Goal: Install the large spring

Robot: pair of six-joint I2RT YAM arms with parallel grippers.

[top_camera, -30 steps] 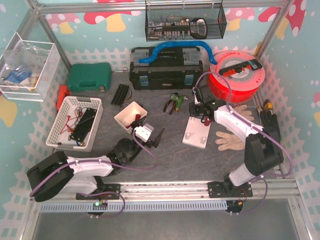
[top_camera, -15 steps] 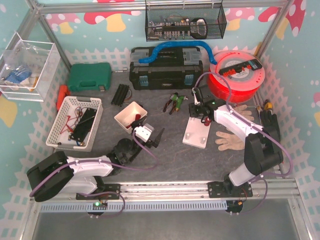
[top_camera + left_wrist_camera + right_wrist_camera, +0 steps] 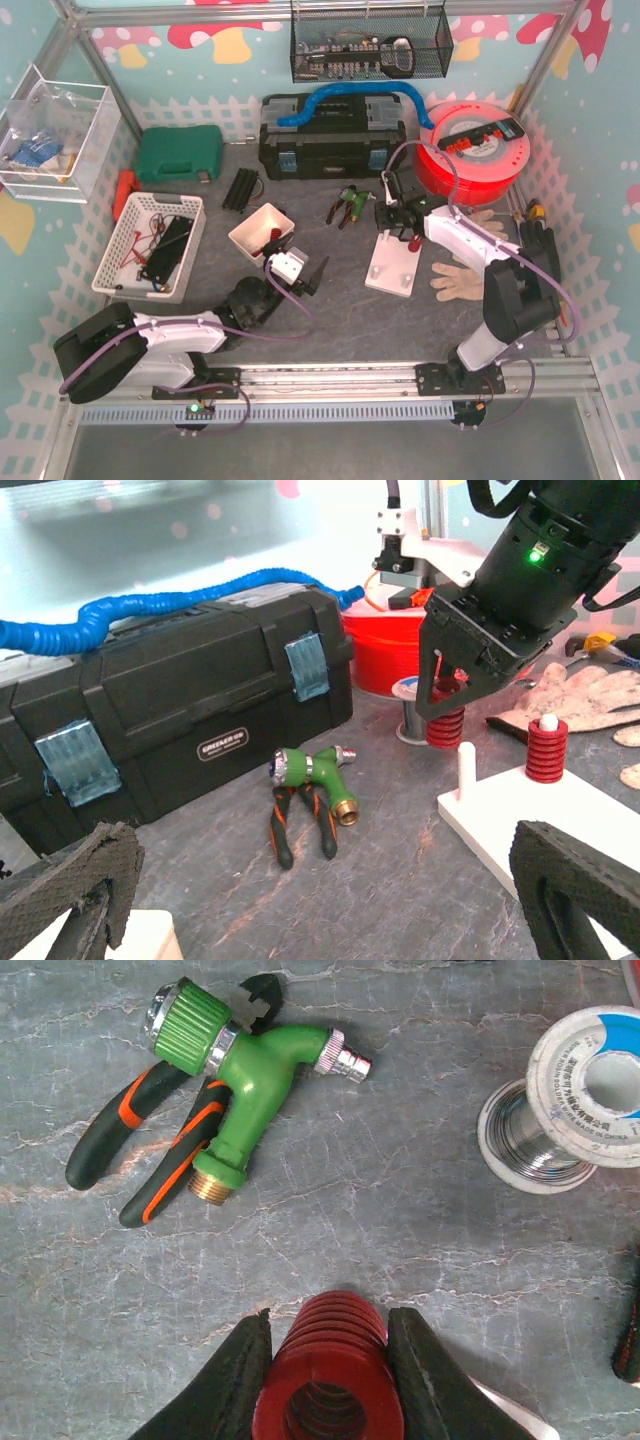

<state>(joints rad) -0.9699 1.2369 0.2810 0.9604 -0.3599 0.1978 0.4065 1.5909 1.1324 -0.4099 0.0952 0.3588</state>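
Observation:
My right gripper will move back over the bare white peg (image 3: 387, 236), then down, and let go of the spring there, because the spring's coils still hang beyond that peg.
My right gripper (image 3: 328, 1332) is shut on the large red spring (image 3: 330, 1380) and holds it upright just above the grey table. In the left wrist view the spring (image 3: 445, 723) hangs behind the bare white peg (image 3: 465, 770) at the far end of the white base plate (image 3: 500, 825). Another red spring (image 3: 547, 752) sits on a second peg. In the top view the right gripper (image 3: 396, 213) is at the plate's (image 3: 390, 270) far end. My left gripper (image 3: 320, 900) is open and empty, low over the table to the plate's left (image 3: 300, 272).
A green hose nozzle (image 3: 235, 1065) and orange-handled pliers (image 3: 120, 1145) lie left of the spring. A solder spool (image 3: 585, 1100) stands to its right. A black toolbox (image 3: 333, 135), red reel (image 3: 475, 150), gloves (image 3: 465, 275), small white box (image 3: 262, 232) and basket (image 3: 150, 245) stand around.
My right gripper has shifted slightly toward the back and left with the spring in it. The left arm has not moved.

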